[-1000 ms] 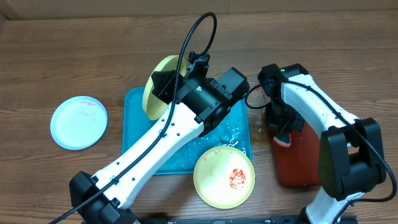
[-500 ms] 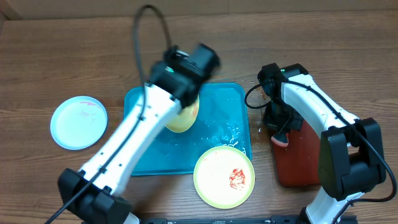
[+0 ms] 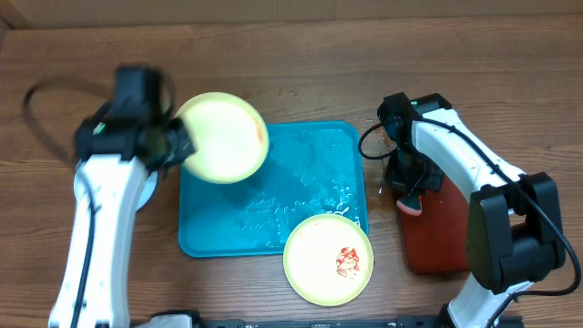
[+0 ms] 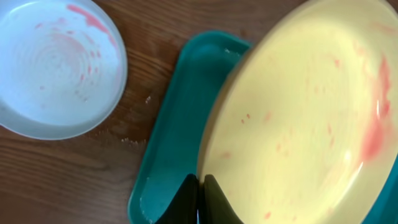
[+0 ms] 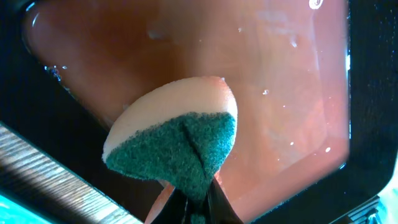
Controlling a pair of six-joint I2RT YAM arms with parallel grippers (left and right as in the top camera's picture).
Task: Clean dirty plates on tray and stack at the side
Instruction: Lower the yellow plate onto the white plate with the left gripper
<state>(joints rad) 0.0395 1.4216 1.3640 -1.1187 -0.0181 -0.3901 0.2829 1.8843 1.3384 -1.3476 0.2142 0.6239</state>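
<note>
My left gripper lowers left in the overhead view next and releases the pale yellow plate's rim atop the light blue plate [image 3: 147,189] [image 4: 59,68], already beside the tray.
My left gripper [image 3: 179,143] is shut on the rim of a pale yellow plate with a cream centre [image 3: 223,137]. It holds the plate tilted above the far left corner of the turquoise tray [image 3: 319,155]. In the left wrist view the held plate [image 4: 298,124] shows faint red smears, and the fingers [image 4: 186,196] pinch its edge. The light blue plate [image 4: 59,68] lies on the table left of the tray, with red streaks; in the overhead view my left arm mostly hides it. A second pale yellow plate [image 3: 328,260] with a red smear lies on the tray's near right corner. My right gripper [image 3: 414,196] is shut on a sponge [image 5: 174,143].
The dark red-brown, black-rimmed tray [image 3: 446,237] lies right of the turquoise tray, holding reddish water [image 5: 249,74], and the sponge hangs just over it. Water drops lie on the turquoise tray's floor. Water drops lie on the wood beside the tray [image 4: 134,140].
My left arm has swung left with the held pale yellow plate, from over the tray's middle to over its far left corner, beside the blue plate. The right arm has not moved.
</note>
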